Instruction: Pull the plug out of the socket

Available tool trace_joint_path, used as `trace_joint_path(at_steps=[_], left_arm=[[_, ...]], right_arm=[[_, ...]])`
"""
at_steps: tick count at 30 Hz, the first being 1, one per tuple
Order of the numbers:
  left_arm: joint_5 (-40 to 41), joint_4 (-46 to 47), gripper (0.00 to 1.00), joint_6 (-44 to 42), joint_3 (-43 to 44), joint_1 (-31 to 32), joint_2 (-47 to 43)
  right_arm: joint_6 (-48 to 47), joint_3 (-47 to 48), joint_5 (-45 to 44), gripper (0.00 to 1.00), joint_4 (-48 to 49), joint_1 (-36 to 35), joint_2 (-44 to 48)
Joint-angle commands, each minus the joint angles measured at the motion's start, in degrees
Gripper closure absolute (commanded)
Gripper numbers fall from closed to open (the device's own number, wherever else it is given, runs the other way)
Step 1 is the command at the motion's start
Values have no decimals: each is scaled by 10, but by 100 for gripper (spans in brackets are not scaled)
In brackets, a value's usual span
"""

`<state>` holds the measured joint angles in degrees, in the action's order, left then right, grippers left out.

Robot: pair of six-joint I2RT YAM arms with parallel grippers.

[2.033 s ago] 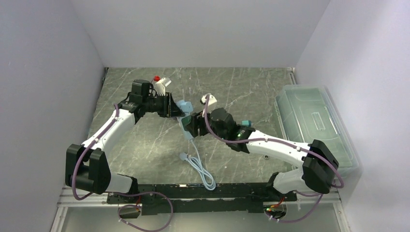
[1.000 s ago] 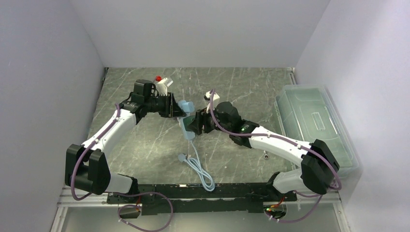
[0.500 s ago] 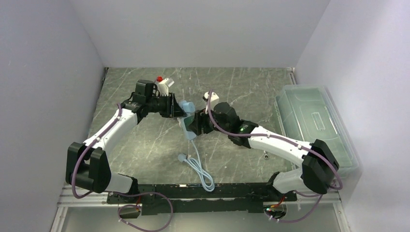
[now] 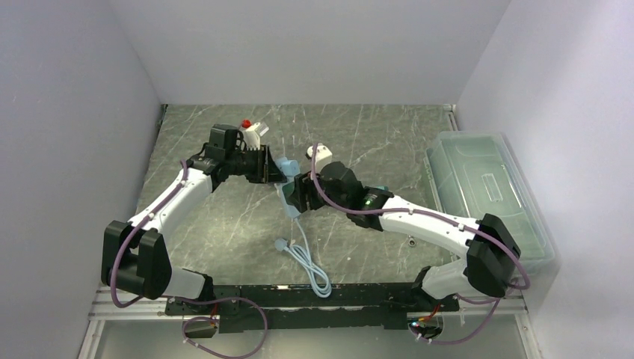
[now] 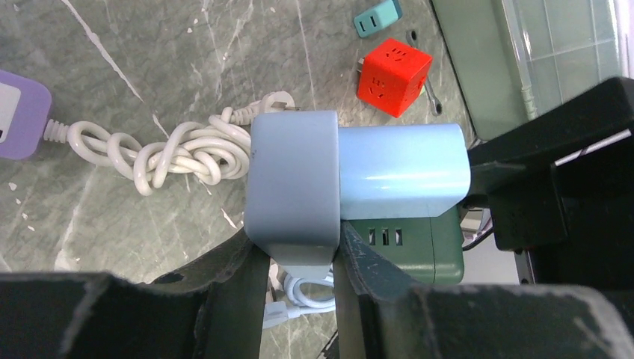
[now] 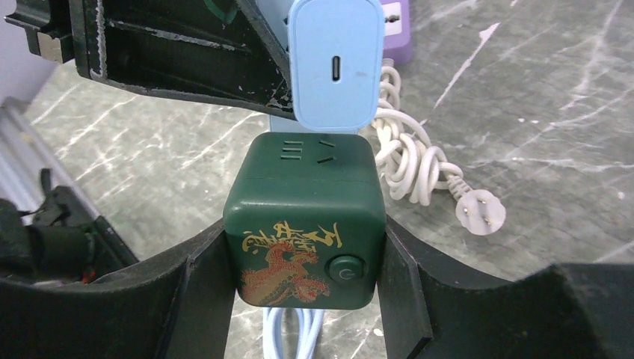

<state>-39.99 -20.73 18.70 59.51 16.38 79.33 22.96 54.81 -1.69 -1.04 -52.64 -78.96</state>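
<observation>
My right gripper moves to the right in the top view next and lowers the green cube. It then releases the cube beside the teal adapter, where the tabletop is bare.
My left gripper [image 5: 295,258] is shut on a grey-blue block [image 5: 291,187] joined to a light blue plug [image 5: 404,172]. My right gripper [image 6: 305,235] is shut on a dark green cube socket [image 6: 306,224] with a gold and red dragon print and a round button. The light blue plug [image 6: 336,63], with a small port on its end, sits just above and behind the cube. I cannot tell whether its prongs are in the cube. In the top view both grippers, left [image 4: 278,172] and right [image 4: 297,196], meet mid-table, above the surface.
A light blue cable [image 4: 306,258] hangs from the cluster and coils toward the near edge. A purple socket [image 5: 22,112] with a knotted white cord [image 5: 179,153], a red cube [image 5: 392,67] and a teal adapter [image 5: 376,16] lie on the table. A clear lidded bin [image 4: 486,191] stands at right.
My right gripper with the green cube has shifted slightly right, away from the left gripper, and back again. The left arm has barely moved.
</observation>
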Motion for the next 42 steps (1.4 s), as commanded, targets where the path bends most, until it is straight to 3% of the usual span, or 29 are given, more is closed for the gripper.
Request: trace_joint_path(at_steps=[1, 4, 9, 11, 16, 22, 27, 34, 42], left_arm=[[37, -22, 100, -33, 15, -1, -3], [30, -19, 100, -36, 14, -1, -3], [1, -10, 100, -40, 12, -1, -5], [0, -9, 100, -40, 12, -1, -6], [14, -12, 100, -39, 12, -1, -7], [54, -37, 100, -34, 21, -1, 6], [31, -22, 100, -32, 16, -1, 2], [85, -36, 100, -30, 17, -9, -10], [74, -31, 100, -18, 14, -48, -26]], right_arm=[[-11, 60, -166, 100, -7, -25, 6], [-7, 51, -149, 100, -2, -16, 11], [34, -2, -2, 100, 64, 60, 42], [37, -9, 14, 100, 68, 73, 44], [39, -12, 5, 100, 70, 66, 44], [-10, 9, -139, 100, 38, -7, 44], [-9, 10, -142, 100, 35, -11, 32], [-19, -17, -83, 100, 50, 29, 76], [-43, -4, -94, 100, -74, 141, 90]])
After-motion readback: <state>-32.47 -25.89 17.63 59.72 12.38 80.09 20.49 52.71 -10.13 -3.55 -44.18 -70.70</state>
